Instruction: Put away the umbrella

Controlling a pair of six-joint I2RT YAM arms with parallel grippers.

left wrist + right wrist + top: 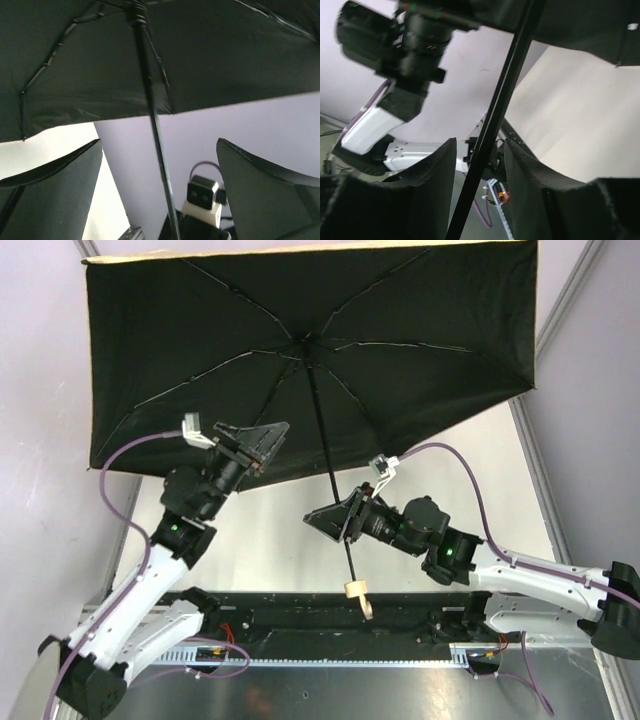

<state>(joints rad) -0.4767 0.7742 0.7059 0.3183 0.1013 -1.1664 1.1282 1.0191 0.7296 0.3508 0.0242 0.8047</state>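
The umbrella stem's collar where the ribs meet is outward of my fingers, to the right in the top view, so my left gripper should move outward onto it next.
The umbrella stands open over the far table, its black inside facing me, with a tan rim along the top edge. Its thin dark shaft runs down to the light tan handle near the arms' bases. My right gripper sits around the lower shaft; its jaws are closed on the shaft, holding it. My left gripper is wide open and empty at the canopy's lower left edge, left of the shaft. The canopy fills the top of the left wrist view.
The white table shows below the canopy. A black and metal rail runs along the near edge. Lilac walls stand on both sides. The left arm shows in the right wrist view, and the right wrist camera in the left.
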